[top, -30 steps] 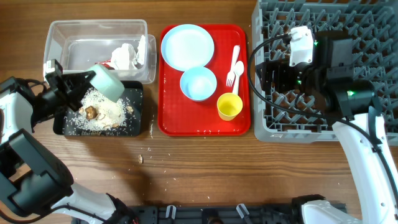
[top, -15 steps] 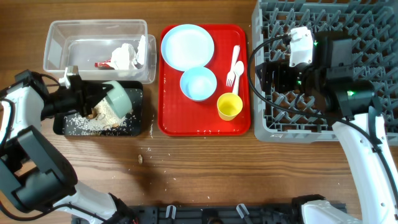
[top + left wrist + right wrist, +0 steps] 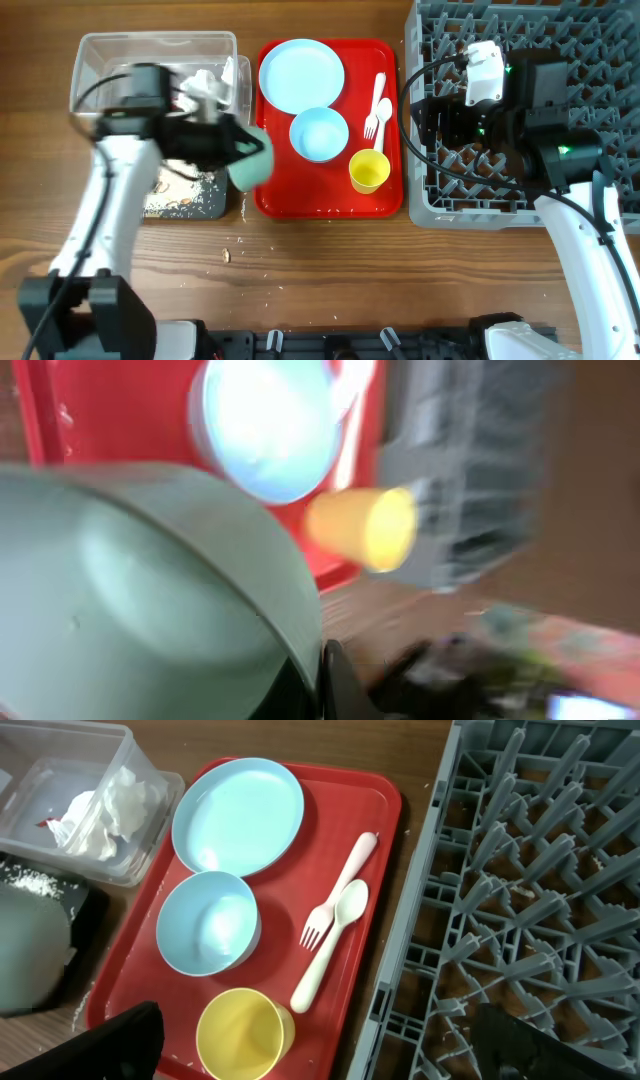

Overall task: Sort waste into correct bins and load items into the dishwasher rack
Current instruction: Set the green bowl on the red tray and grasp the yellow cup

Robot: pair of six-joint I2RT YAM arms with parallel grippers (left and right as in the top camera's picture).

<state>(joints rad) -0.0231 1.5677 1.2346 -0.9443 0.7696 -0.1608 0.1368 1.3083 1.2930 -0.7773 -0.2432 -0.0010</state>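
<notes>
The red tray's bare near corner (image 3: 284, 189) is below, to the right in the overhead view. My left gripper will go down to that side and let go of the bowl.
My left gripper (image 3: 240, 152) is shut on the rim of the mint green bowl (image 3: 250, 166) and holds it above the gap between the black tray (image 3: 200, 203) and the red tray. In the blurred left wrist view the bowl (image 3: 150, 590) fills the lower left of the frame. Beige food scraps (image 3: 168, 196) lie in the black tray. Napkins (image 3: 205, 88) lie in the clear tub (image 3: 100, 60). My right gripper (image 3: 320, 1035) is open and empty over the left part of the dishwasher rack (image 3: 560, 40). The plate (image 3: 300, 75), light blue bowl (image 3: 318, 133), yellow cup (image 3: 368, 170), and the fork and spoon (image 3: 376, 105) sit on the red tray.
The red serving tray (image 3: 275, 200) lies between the bins and the rack. A few crumbs (image 3: 226, 255) lie on the wooden table in front of the black tray. The right arm's cable hangs by the rack's left edge (image 3: 402, 110).
My left arm has swung right from over the black tray, carrying the mint green bowl to the red tray's left edge. The right arm has not moved.
</notes>
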